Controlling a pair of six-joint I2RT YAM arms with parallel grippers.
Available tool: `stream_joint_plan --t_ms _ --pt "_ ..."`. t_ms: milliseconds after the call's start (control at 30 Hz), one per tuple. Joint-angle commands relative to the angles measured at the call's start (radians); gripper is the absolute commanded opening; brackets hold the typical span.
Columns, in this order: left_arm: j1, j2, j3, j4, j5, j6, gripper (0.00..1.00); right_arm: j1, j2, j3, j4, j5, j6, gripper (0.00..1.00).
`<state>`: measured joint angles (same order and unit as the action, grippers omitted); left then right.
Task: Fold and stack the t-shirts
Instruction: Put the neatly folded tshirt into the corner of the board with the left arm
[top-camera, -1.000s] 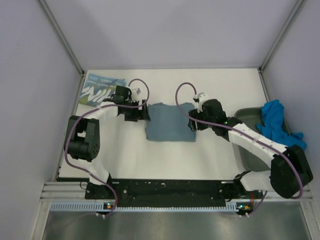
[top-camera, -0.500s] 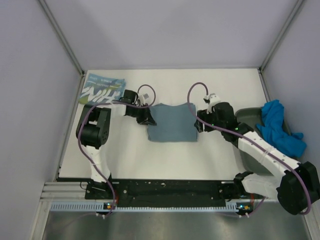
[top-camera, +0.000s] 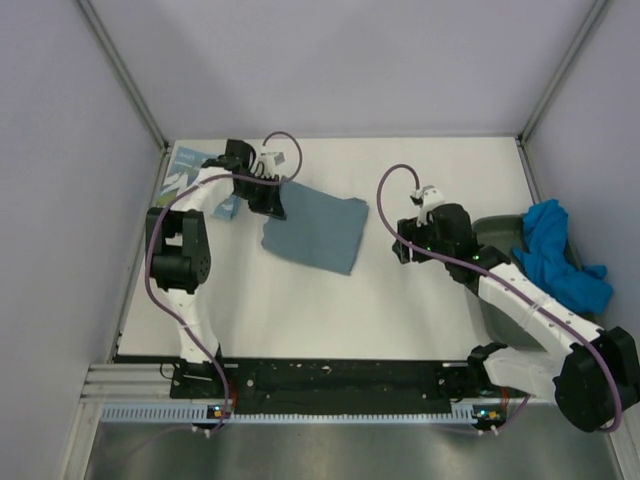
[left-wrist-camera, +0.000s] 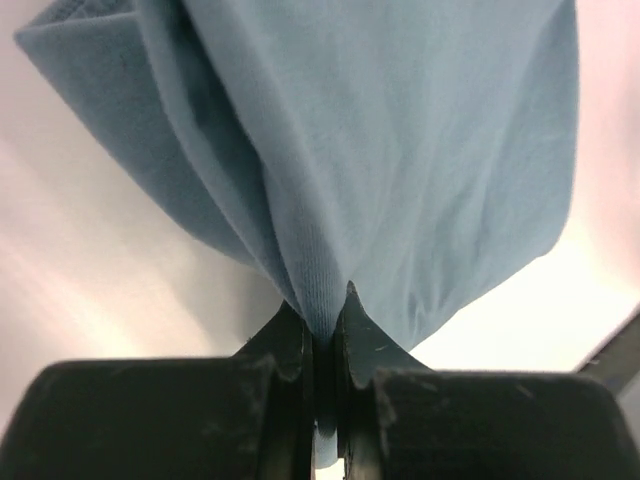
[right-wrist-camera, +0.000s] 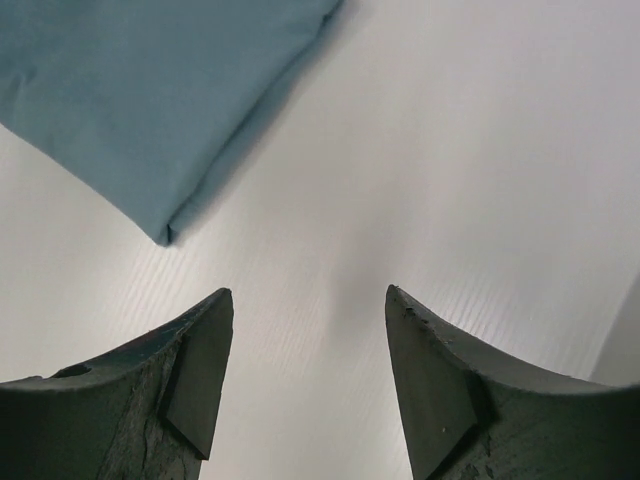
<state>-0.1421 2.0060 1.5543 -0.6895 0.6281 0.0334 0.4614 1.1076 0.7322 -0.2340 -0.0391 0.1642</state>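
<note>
My left gripper will next rise and move over the teal NIH t-shirt (top-camera: 185, 170), to its left in the top view, then go down and open to stack the folded slate-teal t-shirt.
The plain slate-teal t-shirt (top-camera: 318, 232), folded, lies skewed on the white table left of centre. My left gripper (top-camera: 273, 203) is shut on its far left edge, and the left wrist view shows the cloth (left-wrist-camera: 400, 150) pinched between the closed fingers of that gripper (left-wrist-camera: 320, 300) and hanging from them. My right gripper (top-camera: 400, 248) stands open over bare table, a short way right of the shirt, whose corner (right-wrist-camera: 150, 90) shows ahead of the gripper (right-wrist-camera: 310, 295). The teal NIH t-shirt (top-camera: 185, 170) lies at the far left, mostly hidden by my left arm. The bright blue t-shirt (top-camera: 552, 255) is bunched at the right.
A dark grey-green tray (top-camera: 488, 229) sits at the table's right edge, under the bright blue t-shirt. Grey walls and metal posts enclose the table on the left, back and right. The arm bases sit along the near edge.
My left gripper shut on the slate-teal t-shirt's left edge and dragged it toward the far left, turning it askew. The shirt pulled away from my right gripper, which has moved a little to the right and up.
</note>
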Motion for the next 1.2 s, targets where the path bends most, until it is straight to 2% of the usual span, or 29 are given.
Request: stream_joint_plan --t_ms 0,167,333,600,800,1167 --pt "0.065 0.023 0.143 -0.202 -0.223 0.284 0.0 -0.023 -0.043 -0.008 -0.001 0.019 -0.034 0.62" --pt "0.122 0.059 0.3 -0.257 -0.451 0.407 0.0 -0.029 -0.043 -0.007 -0.008 0.028 -0.045 0.62" --pt "0.134 0.028 0.358 -0.226 -0.655 0.485 0.0 -0.03 -0.038 -0.005 -0.014 0.031 -0.049 0.62" --pt "0.136 -0.016 0.415 -0.128 -0.838 0.576 0.0 -0.04 -0.038 -0.004 -0.019 0.034 -0.057 0.62" --pt "0.168 0.004 0.516 -0.078 -0.835 0.551 0.0 -0.046 -0.038 -0.011 -0.024 0.034 -0.065 0.62" --pt "0.187 0.051 0.602 -0.002 -0.814 0.523 0.0 -0.058 -0.043 -0.011 -0.027 0.057 -0.075 0.64"
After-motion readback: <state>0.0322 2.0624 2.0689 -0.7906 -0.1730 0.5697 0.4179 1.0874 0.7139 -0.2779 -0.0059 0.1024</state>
